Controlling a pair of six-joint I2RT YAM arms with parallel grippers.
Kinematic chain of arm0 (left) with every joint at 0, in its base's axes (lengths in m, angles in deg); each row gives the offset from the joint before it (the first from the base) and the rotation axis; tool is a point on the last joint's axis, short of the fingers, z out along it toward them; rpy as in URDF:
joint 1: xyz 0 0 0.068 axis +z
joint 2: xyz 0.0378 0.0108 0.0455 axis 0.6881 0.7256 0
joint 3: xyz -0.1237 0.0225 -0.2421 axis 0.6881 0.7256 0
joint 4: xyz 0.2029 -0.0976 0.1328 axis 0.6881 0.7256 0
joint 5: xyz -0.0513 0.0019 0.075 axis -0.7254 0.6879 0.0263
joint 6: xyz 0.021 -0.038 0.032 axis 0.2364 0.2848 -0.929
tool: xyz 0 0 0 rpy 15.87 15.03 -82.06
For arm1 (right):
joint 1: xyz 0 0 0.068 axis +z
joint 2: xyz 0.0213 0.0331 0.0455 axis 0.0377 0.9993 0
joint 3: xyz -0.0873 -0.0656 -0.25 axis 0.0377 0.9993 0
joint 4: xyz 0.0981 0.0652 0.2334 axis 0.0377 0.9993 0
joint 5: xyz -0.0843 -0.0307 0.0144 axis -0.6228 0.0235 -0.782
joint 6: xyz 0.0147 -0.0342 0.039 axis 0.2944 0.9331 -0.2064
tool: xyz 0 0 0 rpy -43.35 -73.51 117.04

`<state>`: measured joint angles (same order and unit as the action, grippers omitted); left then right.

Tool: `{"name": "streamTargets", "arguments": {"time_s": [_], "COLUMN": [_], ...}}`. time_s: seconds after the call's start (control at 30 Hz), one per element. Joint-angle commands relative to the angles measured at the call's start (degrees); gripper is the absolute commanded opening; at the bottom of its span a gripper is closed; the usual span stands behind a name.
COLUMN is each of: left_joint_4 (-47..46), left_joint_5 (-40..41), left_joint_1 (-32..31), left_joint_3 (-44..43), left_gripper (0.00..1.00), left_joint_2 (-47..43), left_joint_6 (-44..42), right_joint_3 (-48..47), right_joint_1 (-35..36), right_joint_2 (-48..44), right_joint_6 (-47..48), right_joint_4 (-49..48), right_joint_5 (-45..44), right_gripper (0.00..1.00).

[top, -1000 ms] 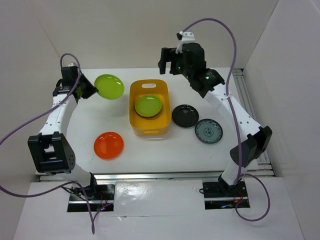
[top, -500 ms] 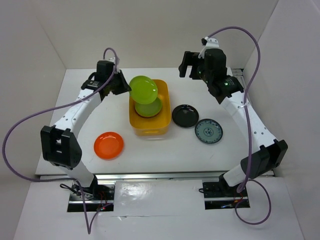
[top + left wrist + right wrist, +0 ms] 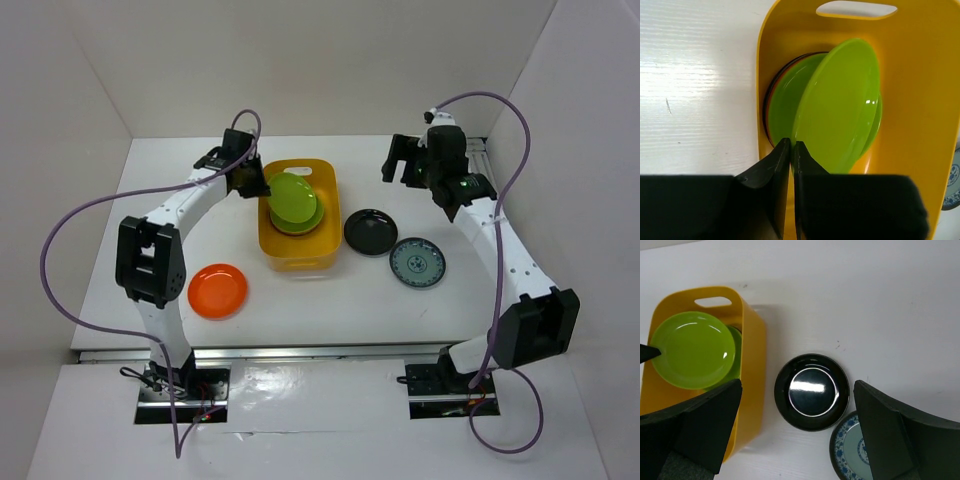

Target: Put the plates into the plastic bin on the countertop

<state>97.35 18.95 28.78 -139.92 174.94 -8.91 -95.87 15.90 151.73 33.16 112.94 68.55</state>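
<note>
My open right gripper should lower next onto the black plate's rim on the side away from the bin, as the bin's side stands close beside the glossy black plate (image 3: 370, 231).
The yellow-orange plastic bin (image 3: 299, 255) stands mid-table and holds a stack of plates with a lime green plate (image 3: 303, 222) on top. My left gripper (image 3: 258, 184) is shut on the rim of a second lime green plate (image 3: 291, 197), held tilted over that stack inside the bin (image 3: 920, 100). In the left wrist view the held plate (image 3: 840, 105) rises from my fingertips (image 3: 784, 150). My right gripper (image 3: 412, 160) is open and empty, high above a glossy black plate (image 3: 370, 231) (image 3: 812, 391). A blue-grey patterned plate (image 3: 417, 262) (image 3: 847, 450) and an orange plate (image 3: 217, 290) lie on the white countertop (image 3: 330, 300).
Metal rails (image 3: 495, 200) edge the countertop at the right and front. White walls close in the back and both sides. Purple cables loop from both arms.
My left gripper has carried the lime green plate from the far left of the table to the right and down into the bin. My right arm has swung right, away from the bin.
</note>
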Motion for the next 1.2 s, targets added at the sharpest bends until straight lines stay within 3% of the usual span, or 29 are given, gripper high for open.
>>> {"name": "streamTargets", "arguments": {"time_s": [0.0,0.03,0.17,0.27,0.37,0.4,0.63,0.83,1.03,1.17], "left_joint_4": [-1.74,-1.74,-1.74,-2.26,-0.34,0.28,3.62,6.79,6.62,6.61], "left_joint_5": [-0.88,-1.67,-2.20,-5.36,-8.87,-10.53,-10.03,-6.86,-8.08,-9.32], "left_joint_1": [-0.77,-0.77,-2.09,-2.70,-3.84,-3.85,-3.85,-3.06,1.07,3.71], "left_joint_3": [-3.24,-3.94,-4.56,-7.19,-11.93,-13.16,-16.25,-11.86,-4.92,-2.46], "left_gripper": [0.22,0.39,0.70,0.76,0.85,0.98,1.00,1.00,1.00,1.00], "left_joint_2": [0.64,1.17,0.57,0.04,-1.19,-1.89,-8.74,-13.23,-16.75,-18.59], "left_joint_6": [-0.90,-0.90,-0.90,-0.90,-1.43,-0.90,0.16,-0.37,-0.37,-0.37], "right_joint_3": [1.15,1.15,2.38,5.45,8.80,8.80,9.60,5.47,3.01,2.47], "right_joint_1": [-0.91,-1.60,-2.83,-4.59,-7.84,-8.54,-9.78,-11.01,-10.40,-9.34], "right_joint_2": [-2.95,-2.95,-0.67,0.92,4.16,6.26,13.82,24.01,28.86,31.94], "right_joint_6": [-0.55,-0.55,1.64,2.43,3.84,6.28,8.32,11.75,12.45,11.84], "right_joint_4": [-1.66,-1.66,-1.66,-2.88,-5.08,-5.69,-6.75,-6.06,-6.05,-6.67], "right_joint_5": [2.46,3.24,4.65,5.35,11.41,13.86,14.93,21.52,21.45,20.22], "right_gripper": [1.00,1.00,1.00,1.00,1.00,0.98,0.92,0.84,0.81,0.70]}}
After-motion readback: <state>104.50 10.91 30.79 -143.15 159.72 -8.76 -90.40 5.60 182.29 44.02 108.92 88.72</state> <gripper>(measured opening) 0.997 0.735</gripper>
